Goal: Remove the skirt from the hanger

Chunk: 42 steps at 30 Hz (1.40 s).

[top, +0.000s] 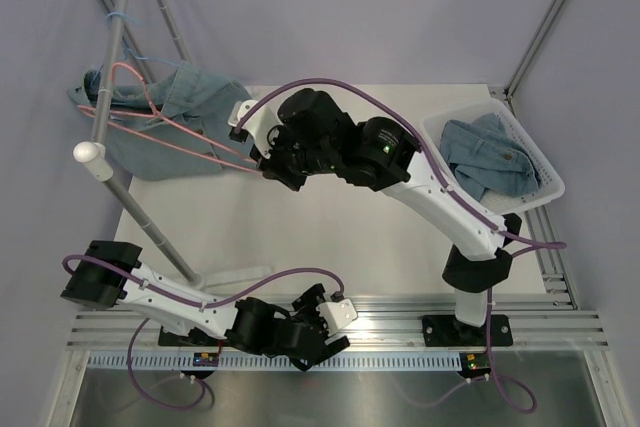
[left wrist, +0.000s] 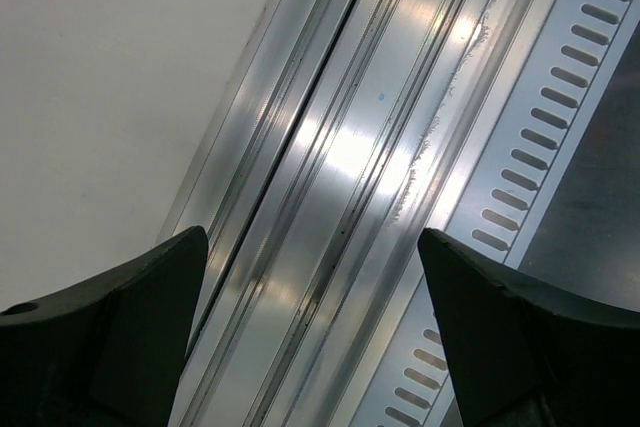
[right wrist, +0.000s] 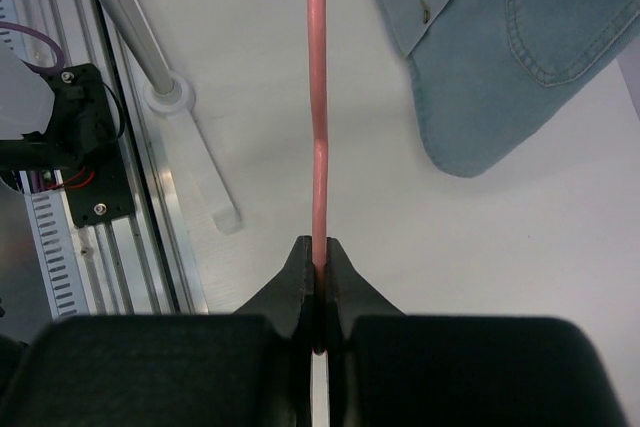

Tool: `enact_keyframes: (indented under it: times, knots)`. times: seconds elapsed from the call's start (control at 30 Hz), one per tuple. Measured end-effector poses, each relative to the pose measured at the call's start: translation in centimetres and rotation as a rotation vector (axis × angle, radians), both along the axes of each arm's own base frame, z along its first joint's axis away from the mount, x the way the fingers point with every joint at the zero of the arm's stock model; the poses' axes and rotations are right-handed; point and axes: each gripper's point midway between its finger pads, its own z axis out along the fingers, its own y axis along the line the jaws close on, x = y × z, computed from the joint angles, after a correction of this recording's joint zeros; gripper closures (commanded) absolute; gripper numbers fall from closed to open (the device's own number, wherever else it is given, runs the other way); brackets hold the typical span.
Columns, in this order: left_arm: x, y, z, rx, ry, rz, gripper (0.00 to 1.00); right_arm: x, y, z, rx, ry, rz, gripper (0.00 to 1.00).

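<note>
The rack pole's near end (top: 98,130) lies left of my right gripper in the top view, so I will slide the hooked hanger that way and back, then release it.
A blue denim skirt (top: 165,127) hangs on a blue wire hanger (top: 170,137) at the table's far left, by the slanted grey rack pole (top: 120,27); the pink wire hanger is empty. My right gripper (top: 268,171) is shut on the hanger's right end; in the right wrist view the pink hanger (right wrist: 318,127) runs straight up from the pinched fingertips (right wrist: 300,277), with the skirt (right wrist: 500,37) at upper right. My left gripper (top: 335,319) is open and empty over the aluminium rails (left wrist: 340,197) at the table's near edge.
A white basket (top: 540,182) at the right holds another denim garment (top: 485,152). The rack's pole (top: 150,222) slants down to a white foot (top: 235,277) on the table. The foot also shows in the right wrist view (right wrist: 170,97).
</note>
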Motion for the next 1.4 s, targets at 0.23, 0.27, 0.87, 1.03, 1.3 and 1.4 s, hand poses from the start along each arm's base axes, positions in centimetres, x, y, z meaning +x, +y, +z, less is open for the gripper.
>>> enact_keyframes:
  times: [0.23, 0.27, 0.87, 1.03, 1.3, 1.4]
  knots:
    - [0.0, 0.0, 0.0, 0.0, 0.0, 0.0, 0.1, -0.9, 1.1, 1.3, 0.038, -0.005, 0.042, 1.0]
    - [0.0, 0.0, 0.0, 0.0, 0.0, 0.0, 0.1, -1.1, 1.4, 1.5, 0.045, -0.009, 0.052, 1.0]
    - [0.0, 0.3, -0.2, 0.003, 0.014, 0.017, 0.1, -2.5, 4.7, -3.3, -0.048, 0.041, 0.119, 0.87]
    - [0.0, 0.5, -0.3, 0.012, 0.017, 0.024, 0.09, -2.6, 4.9, -4.5, -0.066, 0.067, 0.109, 0.59]
    - [0.0, 0.7, -0.5, 0.015, 0.031, 0.039, 0.09, -2.7, 4.5, -4.8, -0.077, 0.083, 0.069, 0.16]
    - [0.0, 0.7, -0.5, 0.015, 0.034, 0.042, 0.09, -2.1, 3.9, -4.3, -0.071, 0.06, 0.018, 0.01]
